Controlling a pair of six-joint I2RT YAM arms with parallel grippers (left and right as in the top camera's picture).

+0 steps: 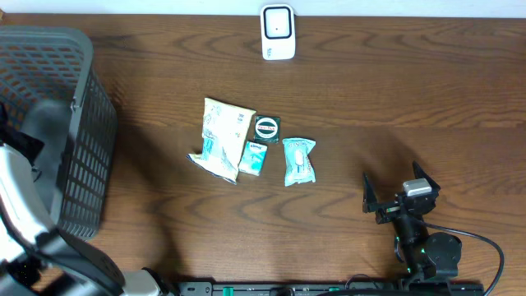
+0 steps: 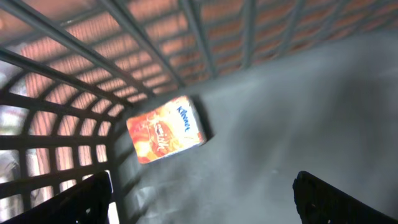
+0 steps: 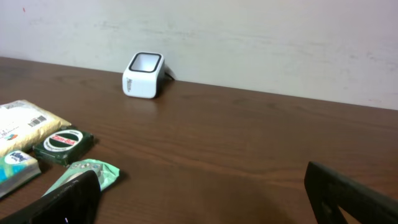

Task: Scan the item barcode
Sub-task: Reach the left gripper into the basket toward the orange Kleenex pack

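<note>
The open left gripper moves down toward the basket's grey bottom onto the tissue pack's white edge (image 2: pixel 188 119) next, since that edge faces open basket bottom away from the corner.
The white barcode scanner (image 1: pixel 278 33) stands at the table's far edge and also shows in the right wrist view (image 3: pixel 143 75). Mid-table lie a white-green bag (image 1: pixel 220 138), a dark green square box (image 1: pixel 267 127), a small teal pack (image 1: pixel 254 156) and a mint packet (image 1: pixel 298 160). My right gripper (image 1: pixel 396 185) stands open near the front right, empty, with the mint packet (image 3: pixel 87 173) well off to its left. My left gripper (image 2: pixel 205 205) is open inside the basket, above its grey floor. An orange tissue pack (image 2: pixel 166 129) lies ahead of it against the basket wall.
The dark grey mesh basket (image 1: pixel 78 156) fills the left side of the table, with the left arm reaching into it. A pale wall rises behind the scanner. Bare brown wood surrounds the right gripper.
</note>
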